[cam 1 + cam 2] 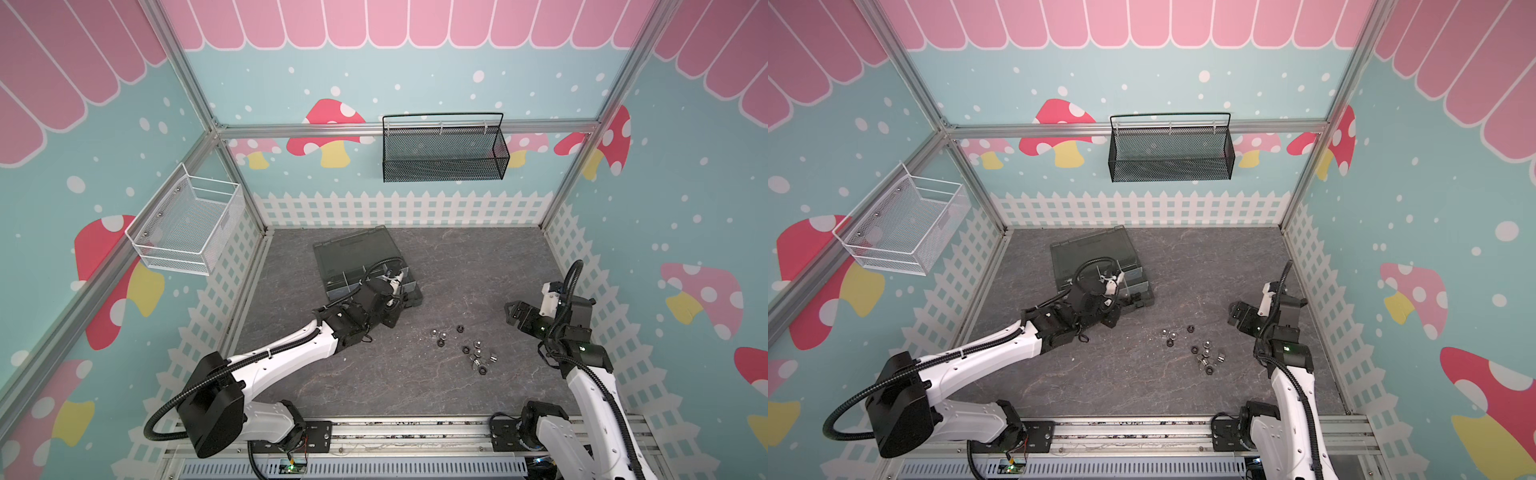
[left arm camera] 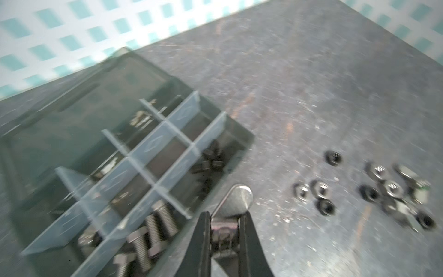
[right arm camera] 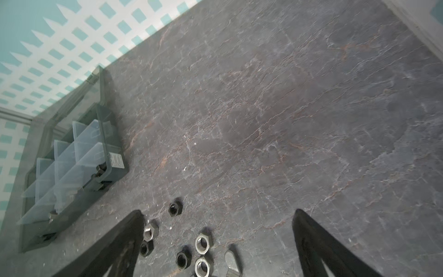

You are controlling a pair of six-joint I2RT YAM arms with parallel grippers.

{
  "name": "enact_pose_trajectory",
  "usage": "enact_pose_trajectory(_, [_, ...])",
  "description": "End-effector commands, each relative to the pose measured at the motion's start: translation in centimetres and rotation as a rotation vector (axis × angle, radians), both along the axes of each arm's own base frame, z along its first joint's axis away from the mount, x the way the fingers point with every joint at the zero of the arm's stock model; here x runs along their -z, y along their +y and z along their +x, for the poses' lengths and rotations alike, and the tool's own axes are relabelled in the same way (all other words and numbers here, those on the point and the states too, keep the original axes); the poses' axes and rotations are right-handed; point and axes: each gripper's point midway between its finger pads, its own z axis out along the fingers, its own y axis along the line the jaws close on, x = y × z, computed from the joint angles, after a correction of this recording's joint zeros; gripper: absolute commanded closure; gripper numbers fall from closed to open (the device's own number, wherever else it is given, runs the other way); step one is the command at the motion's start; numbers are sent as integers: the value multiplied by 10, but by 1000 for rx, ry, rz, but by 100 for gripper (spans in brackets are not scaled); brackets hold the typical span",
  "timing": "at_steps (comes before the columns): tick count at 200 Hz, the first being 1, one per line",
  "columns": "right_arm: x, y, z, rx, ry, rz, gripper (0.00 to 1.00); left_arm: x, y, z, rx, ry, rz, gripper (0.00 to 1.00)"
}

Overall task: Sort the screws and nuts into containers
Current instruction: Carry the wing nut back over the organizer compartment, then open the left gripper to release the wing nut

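My left gripper moves along the box and down next. It releases into the end section behind the silver screws, which lies below, toward the white basket.
The containers are compartments of a smoky grey organizer box, lid open, at the back left of the table. Silver screws and black screws lie in separate compartments. My left gripper is shut on a silver wing nut beside the box's near right corner. Loose silver and black nuts are scattered on the table to the right. My right gripper hangs open just above and right of them, holding nothing.
A white wire basket hangs on the left wall and a black mesh basket on the back rail. Fence-patterned walls close in the slate table on three sides. The left wrist view is blurred.
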Motion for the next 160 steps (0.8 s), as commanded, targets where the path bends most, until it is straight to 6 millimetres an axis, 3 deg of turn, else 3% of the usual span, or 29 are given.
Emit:
enact_pose_trajectory(1, [3, 3, -1, 26, 45, -56, 2, 8, 46, 12, -203, 45, -11, 100])
enact_pose_trajectory(39, [9, 17, -1, 9, 87, -89, 2, 7, 92, 39, -340, 60, -33, 100])
enact_pose_trajectory(68, [24, 24, -7, 8, 135, -107, 2, 27, 112, 54, -379, 133, -36, 100])
enact_pose_trajectory(75, [30, 26, -10, 6, 158, -119, 2, 32, 125, 59, -409, 148, -37, 100])
enact_pose_trajectory(100, [52, 34, -16, -12, 233, -135, 2, 47, 137, 71, -427, 181, -38, 100])
enact_pose_trajectory(160, [75, 46, -26, -39, 304, -138, 2, 77, 146, 90, -419, 226, 21, 100])
